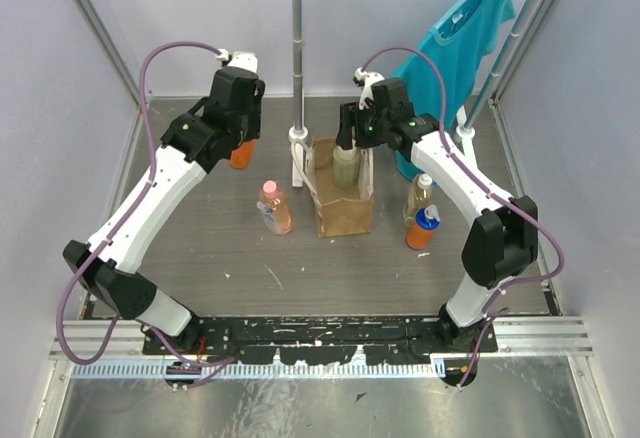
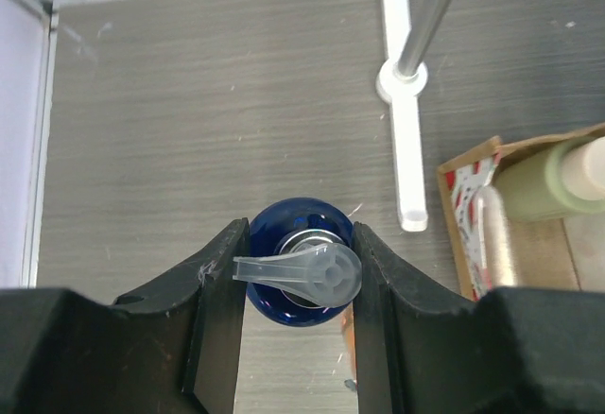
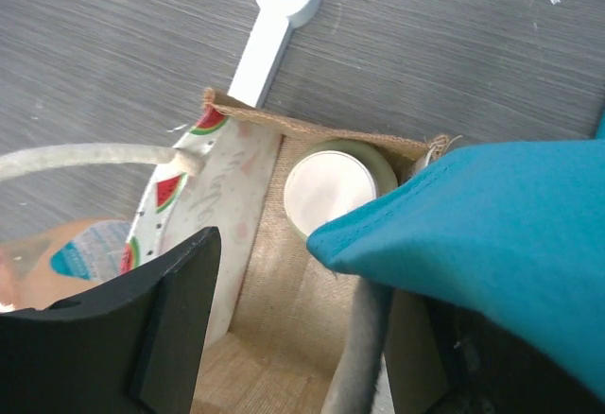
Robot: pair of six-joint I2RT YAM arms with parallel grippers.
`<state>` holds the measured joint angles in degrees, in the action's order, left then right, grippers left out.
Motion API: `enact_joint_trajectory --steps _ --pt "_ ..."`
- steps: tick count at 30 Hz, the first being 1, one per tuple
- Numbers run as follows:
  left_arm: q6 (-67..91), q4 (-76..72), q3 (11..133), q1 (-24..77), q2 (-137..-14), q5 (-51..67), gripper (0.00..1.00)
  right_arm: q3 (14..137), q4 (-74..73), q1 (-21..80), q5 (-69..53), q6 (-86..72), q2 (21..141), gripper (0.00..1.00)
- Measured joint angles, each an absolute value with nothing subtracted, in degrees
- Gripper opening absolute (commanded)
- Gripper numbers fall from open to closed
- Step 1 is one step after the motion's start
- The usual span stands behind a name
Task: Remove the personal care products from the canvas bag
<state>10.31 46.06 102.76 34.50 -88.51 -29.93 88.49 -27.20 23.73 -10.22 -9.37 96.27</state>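
Observation:
My left gripper holds the orange bottle. It will move down and back next, then stand the bottle on the bare table beside the pink bottle.
My left gripper is shut on the pump head of an orange bottle with a blue cap, left of the canvas bag. My right gripper is open just above the bag's mouth. The pale green bottle with a cream cap stands inside, at the bag's far wall. The teal shirt hides my right finger. The pink bottle, the clear yellowish bottle and a second orange bottle stand on the table.
A garment rack pole with its white foot stands just behind the bag. The teal shirt hangs at the back right, by my right arm. A cream rope handle loops off the bag's left side.

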Motion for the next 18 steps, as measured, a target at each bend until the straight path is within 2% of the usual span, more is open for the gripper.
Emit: enact_joint_trajectory --steps 4,13,18 --pt "12.64 44.01 95.66 32.53 -85.62 -30.55 0.09 88.51 -28.73 26.59 -2.66 -7.88 97.12 0.69" --pt "16.73 35.99 79.94 32.23 -80.20 -31.68 0.09 90.78 -28.60 42.44 28.97 2.63 94.41 0.72" --pt "18.74 32.67 73.56 31.97 -80.14 -31.46 0.08 95.46 -29.43 45.08 41.47 6.04 94.02 0.82"
